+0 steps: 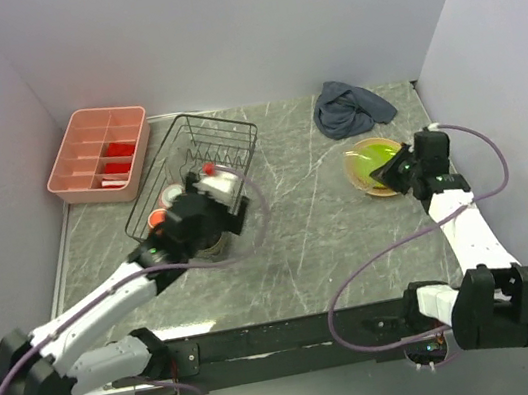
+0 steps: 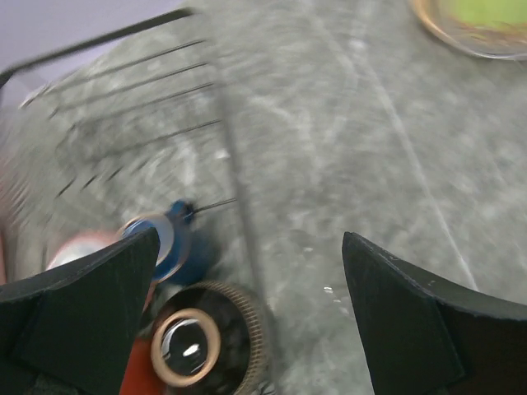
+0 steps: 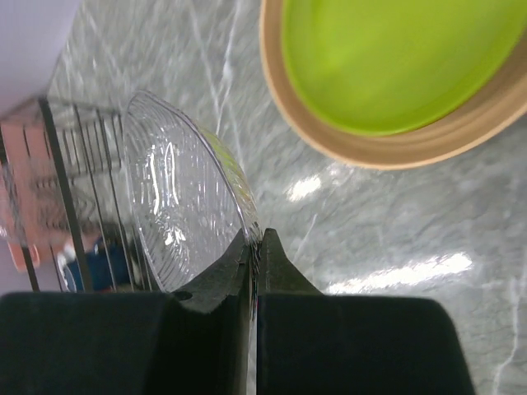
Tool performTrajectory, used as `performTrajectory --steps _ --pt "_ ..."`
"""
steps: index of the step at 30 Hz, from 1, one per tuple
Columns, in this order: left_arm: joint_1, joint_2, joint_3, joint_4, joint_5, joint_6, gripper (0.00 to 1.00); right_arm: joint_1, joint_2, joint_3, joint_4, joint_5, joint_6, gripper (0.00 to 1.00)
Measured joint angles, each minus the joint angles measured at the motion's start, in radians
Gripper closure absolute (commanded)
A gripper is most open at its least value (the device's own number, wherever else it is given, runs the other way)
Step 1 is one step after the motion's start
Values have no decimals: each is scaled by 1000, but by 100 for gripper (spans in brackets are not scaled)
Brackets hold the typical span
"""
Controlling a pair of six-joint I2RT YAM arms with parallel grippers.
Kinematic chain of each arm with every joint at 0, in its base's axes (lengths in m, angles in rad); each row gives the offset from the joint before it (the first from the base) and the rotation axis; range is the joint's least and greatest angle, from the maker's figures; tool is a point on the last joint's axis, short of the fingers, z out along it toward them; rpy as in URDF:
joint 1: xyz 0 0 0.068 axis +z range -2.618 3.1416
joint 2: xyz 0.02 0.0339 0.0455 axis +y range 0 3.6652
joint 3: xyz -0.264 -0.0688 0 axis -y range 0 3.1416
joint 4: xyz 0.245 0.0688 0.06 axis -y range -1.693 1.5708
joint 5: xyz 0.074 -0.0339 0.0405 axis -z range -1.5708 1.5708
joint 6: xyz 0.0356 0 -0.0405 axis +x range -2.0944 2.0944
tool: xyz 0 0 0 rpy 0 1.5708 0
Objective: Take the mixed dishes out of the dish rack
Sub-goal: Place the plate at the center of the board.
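Next I will move my right gripper over the lime green plate (image 1: 380, 164), lower and release the dish, since that lies below the gripper and to the right in its wrist view.
The black wire dish rack (image 1: 204, 152) stands at the back left. My left gripper (image 1: 207, 229) hangs open over its near end. In the left wrist view this gripper (image 2: 251, 239) is empty, above a dark brown bowl (image 2: 210, 346), a small dark blue cup (image 2: 169, 247) and an orange mug (image 2: 136, 374) beside the rack wires (image 2: 235, 177). The lime green plate (image 1: 380, 164) lies on the tan-yellow plate (image 1: 360, 179) at the right. My right gripper (image 3: 255, 239) is shut on the rim of a clear ribbed glass dish (image 3: 177, 206), held on edge just left of those plates (image 3: 387, 66).
A pink compartment tray (image 1: 99, 152) with red pieces sits at the back left, beside the rack. A crumpled grey-blue cloth (image 1: 350, 107) lies at the back right. White walls close in the left, back and right sides.
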Motion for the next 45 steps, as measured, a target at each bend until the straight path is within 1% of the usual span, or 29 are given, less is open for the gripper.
performTrajectory --steps 5,7,9,14,22,25,28,30,31,33,35,37,39,40,41,42,45 --pt "295 -189 -132 22 92 -154 1 -129 34 -8 43 -16 43 100" --pt "408 -246 -176 21 96 -205 1 -180 54 -12 61 -20 64 100" --pt "466 -277 -200 16 71 -234 1 -225 85 -17 82 -24 83 99" --pt "479 -299 -209 19 0 -262 1 -297 190 -18 120 -27 112 97" --pt "483 -303 -209 38 -64 -265 1 -306 360 5 143 -39 111 91" --pt "483 -303 -209 40 -72 -265 1 -306 400 31 152 -44 105 78" --pt "483 -303 -209 45 -72 -265 1 -306 414 56 155 -42 90 73" --pt "483 -303 -209 45 -71 -265 1 -306 419 72 156 -41 81 65" --pt "483 -303 -209 45 -71 -265 0 -306 421 82 156 -41 76 58" --pt "483 -301 -209 51 -70 -265 1 -306 426 100 153 -39 62 52" --pt "483 -300 -209 56 -69 -265 1 -306 432 123 140 -33 44 51" --pt "483 -300 -209 60 -66 -265 1 -304 438 148 123 -17 23 44" --pt "483 -299 -209 60 -64 -265 1 -302 438 169 101 3 3 40" --pt "483 -298 -209 60 -63 -265 1 -298 438 177 93 12 -6 37" --pt "483 -296 -209 60 -63 -265 0 -297 438 183 85 21 -15 36" --pt "483 -294 -209 60 -61 -265 1 -294 437 187 75 31 -21 32" --pt "483 -288 -209 61 -51 -265 1 -276 422 190 37 62 -37 17"
